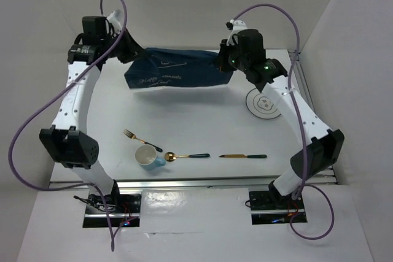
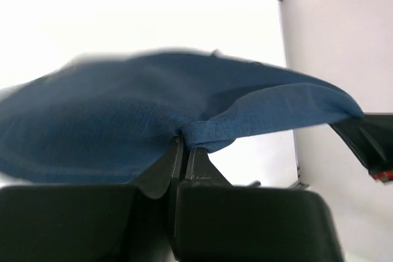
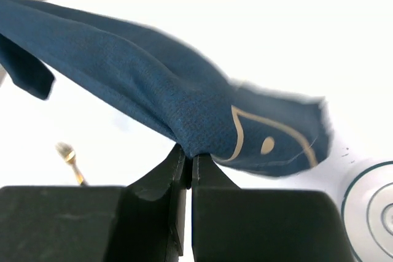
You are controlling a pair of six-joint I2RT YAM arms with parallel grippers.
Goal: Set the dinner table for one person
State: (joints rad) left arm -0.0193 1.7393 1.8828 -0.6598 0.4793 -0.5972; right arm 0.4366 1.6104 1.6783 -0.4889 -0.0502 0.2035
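Observation:
I should raise my left gripper, as the placemat (image 1: pixel 178 69) hangs clear of the table. Then I should lower it over the far part of the table to release the pinched edge.
A dark blue placemat (image 1: pixel 178 69) with a pale fish drawing hangs stretched between both grippers above the far part of the white dinner table (image 1: pixel 202 121). My left gripper (image 1: pixel 130 50) is shut on its left edge; the cloth (image 2: pixel 153 121) shows pinched there. My right gripper (image 1: pixel 225 59) is shut on its right edge, where the placemat (image 3: pixel 184 102) is pinched too. A fork (image 1: pixel 140 139), a blue cup (image 1: pixel 148 157), a gold spoon (image 1: pixel 187 156) and a knife (image 1: pixel 243 156) lie near the front. A white plate (image 1: pixel 263 104) sits at the right.
White walls enclose the table on the left, far and right sides. A silver rail (image 1: pixel 196 183) runs along the near edge. The plate's rim (image 3: pixel 368 213) shows in the right wrist view, and the fork's end (image 3: pixel 67 154) too.

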